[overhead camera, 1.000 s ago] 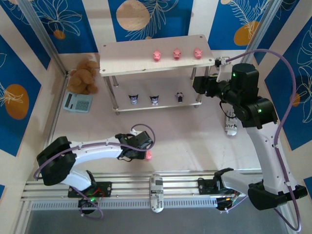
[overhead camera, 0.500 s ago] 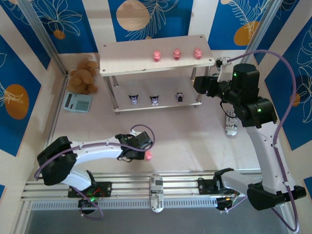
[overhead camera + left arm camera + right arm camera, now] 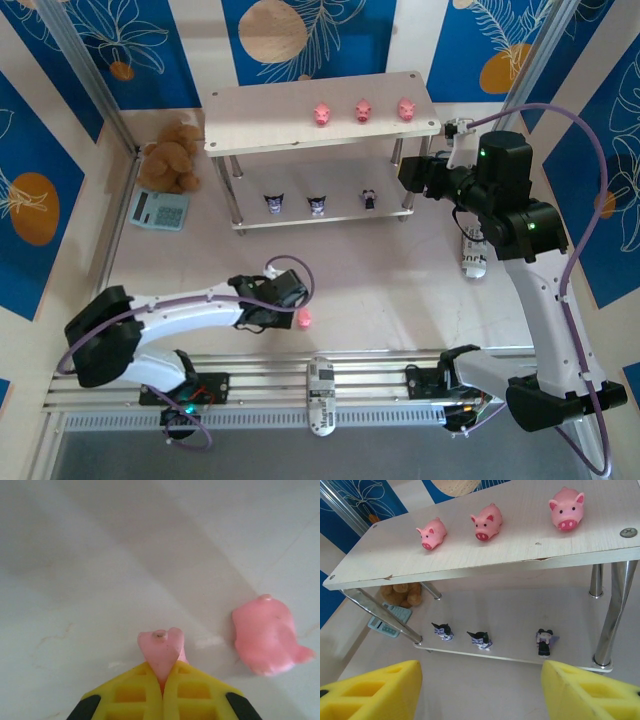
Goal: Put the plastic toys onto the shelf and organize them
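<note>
My left gripper next lifts up and outward to release its pig on the top board beside the pigs, as that spot is above and outward of it.
My left gripper [image 3: 162, 672] is shut on a small pink pig [image 3: 161, 647], pinching it low over the table; the pig's end sticks out past the yellow fingers. A second pink pig [image 3: 267, 635] lies on the table just to its right. From above, the left gripper [image 3: 272, 316] sits near the front with a pink pig [image 3: 303, 320] beside it. The shelf [image 3: 260, 115] holds three pink pigs [image 3: 487, 522] on its top board and three dark figurines [image 3: 481, 639] on the lower board. My right gripper [image 3: 480, 680] hangs open and holds nothing, off the shelf's right end [image 3: 418, 172].
A brown teddy bear [image 3: 172, 155] and a teal calculator [image 3: 160, 209] sit left of the shelf. A white bottle-like object [image 3: 472, 255] lies under the right arm, another [image 3: 320, 392] on the front rail. Blue patterned walls enclose the table.
My left gripper's jaws have closed onto the pink pig, and the left arm's elbow has shifted slightly left. The right arm has stayed put.
</note>
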Controlling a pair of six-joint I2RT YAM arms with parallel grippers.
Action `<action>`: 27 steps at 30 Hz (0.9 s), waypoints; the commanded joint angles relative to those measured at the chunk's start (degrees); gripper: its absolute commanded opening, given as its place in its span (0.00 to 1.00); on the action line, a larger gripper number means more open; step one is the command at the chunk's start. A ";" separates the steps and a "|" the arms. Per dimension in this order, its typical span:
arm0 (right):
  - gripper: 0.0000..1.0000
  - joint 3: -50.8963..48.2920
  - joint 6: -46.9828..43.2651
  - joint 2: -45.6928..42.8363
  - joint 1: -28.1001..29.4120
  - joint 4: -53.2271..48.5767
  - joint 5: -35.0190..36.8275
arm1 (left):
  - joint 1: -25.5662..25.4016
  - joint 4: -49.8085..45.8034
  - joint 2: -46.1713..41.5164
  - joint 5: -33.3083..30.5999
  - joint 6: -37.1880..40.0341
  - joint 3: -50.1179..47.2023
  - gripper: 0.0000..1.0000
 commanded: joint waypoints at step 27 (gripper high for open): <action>0.65 7.42 -0.23 5.39 1.61 -1.23 0.99 | 23.44 -10.03 18.07 2.07 39.85 80.26 0.07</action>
